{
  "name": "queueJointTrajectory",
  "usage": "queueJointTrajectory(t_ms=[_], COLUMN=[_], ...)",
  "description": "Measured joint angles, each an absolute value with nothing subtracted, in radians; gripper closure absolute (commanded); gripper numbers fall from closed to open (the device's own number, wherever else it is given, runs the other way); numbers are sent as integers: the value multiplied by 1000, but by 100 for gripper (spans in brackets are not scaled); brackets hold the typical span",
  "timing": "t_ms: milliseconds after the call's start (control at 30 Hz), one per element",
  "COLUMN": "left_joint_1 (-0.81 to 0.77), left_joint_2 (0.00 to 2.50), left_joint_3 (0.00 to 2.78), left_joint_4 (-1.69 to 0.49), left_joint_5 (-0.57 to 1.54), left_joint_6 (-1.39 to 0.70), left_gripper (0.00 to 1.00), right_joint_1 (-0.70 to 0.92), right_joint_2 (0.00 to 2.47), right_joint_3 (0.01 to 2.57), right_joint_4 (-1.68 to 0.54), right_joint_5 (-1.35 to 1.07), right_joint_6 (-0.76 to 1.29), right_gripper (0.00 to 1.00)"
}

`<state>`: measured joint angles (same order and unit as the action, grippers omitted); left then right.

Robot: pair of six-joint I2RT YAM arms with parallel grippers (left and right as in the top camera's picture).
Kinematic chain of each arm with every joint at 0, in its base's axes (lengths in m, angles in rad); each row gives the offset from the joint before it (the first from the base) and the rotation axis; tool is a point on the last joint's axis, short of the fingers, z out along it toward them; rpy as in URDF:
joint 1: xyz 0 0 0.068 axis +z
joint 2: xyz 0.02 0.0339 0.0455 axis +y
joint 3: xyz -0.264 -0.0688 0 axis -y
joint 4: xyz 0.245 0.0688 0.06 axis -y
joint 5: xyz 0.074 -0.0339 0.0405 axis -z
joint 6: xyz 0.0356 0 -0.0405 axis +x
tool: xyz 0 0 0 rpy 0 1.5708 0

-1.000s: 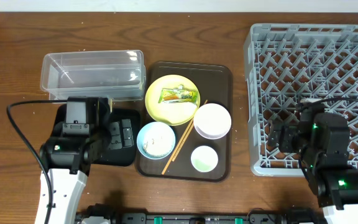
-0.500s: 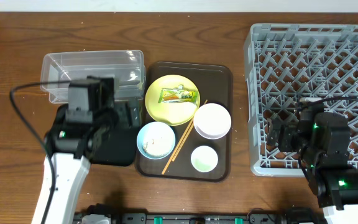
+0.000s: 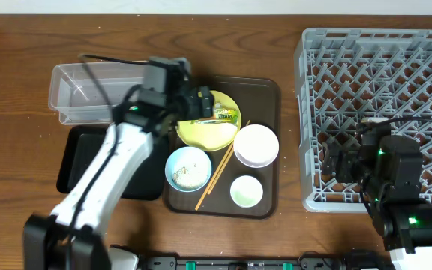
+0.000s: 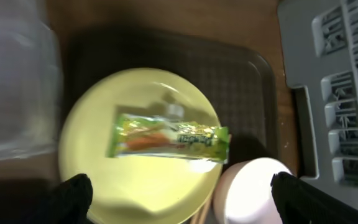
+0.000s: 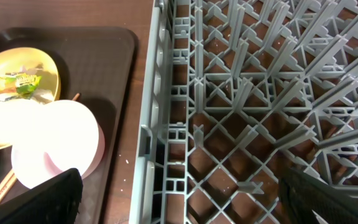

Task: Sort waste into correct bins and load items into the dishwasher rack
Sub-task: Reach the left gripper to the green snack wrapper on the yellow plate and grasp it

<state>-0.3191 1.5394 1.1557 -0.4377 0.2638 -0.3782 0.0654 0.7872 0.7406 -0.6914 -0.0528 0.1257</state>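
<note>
The wrapper's length runs from finger toward finger on the yellow plate below, so my left gripper will lower and turn onto the wrapper's lettered half [image 3: 226,115] [image 4: 196,140] next.
The green-and-yellow snack wrapper [image 3: 222,115] lies on the yellow plate [image 3: 201,133] on the brown serving tray. My left gripper [image 3: 202,104] hovers open just left of the wrapper, over the plate. In the left wrist view the wrapper [image 4: 169,138] lies between and ahead of the open fingers [image 4: 182,205]. The light blue bowl [image 3: 187,168] holds white crumbs [image 3: 185,176]. The white bowl [image 3: 256,145], pale green cup [image 3: 246,191] and chopsticks [image 3: 220,169] are on the tray. My right gripper [image 3: 337,165] is open and empty over the grey rack [image 3: 381,67].
The clear tub [image 3: 88,90] stands at the back left, with the black tray [image 3: 88,161] in front of it. The brown serving tray [image 3: 265,90] holds the dishes. The rack's left wall [image 5: 154,93] lies close to the white bowl [image 5: 55,149].
My left arm has swung from over the black tray, past the clear tub, to the right over the yellow plate. The right arm has not moved.
</note>
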Motion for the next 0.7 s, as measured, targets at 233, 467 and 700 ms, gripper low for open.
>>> queueJointTrajectory(t_ms=[233,467,700], left_joint_1=[-372,-374,-396], left_joint_2=[1672,1759,1820], left_joint_3=[1156,1156,1156], left_joint_4=[-421,-365,-317], left_joint_5=[264,264,264], left_joint_6=[-618,-838,-921], left_gripper=[5,5,8], right_joint_1=[65,65,66], right_joint_2=[787,787,787], right_joint_3=[741,741,741], right_joint_4=[-691,-691,-691], right_joint_5=[-53,-53,-53], right_joint_6=[126,126,126], right_gripper=[1,1,1])
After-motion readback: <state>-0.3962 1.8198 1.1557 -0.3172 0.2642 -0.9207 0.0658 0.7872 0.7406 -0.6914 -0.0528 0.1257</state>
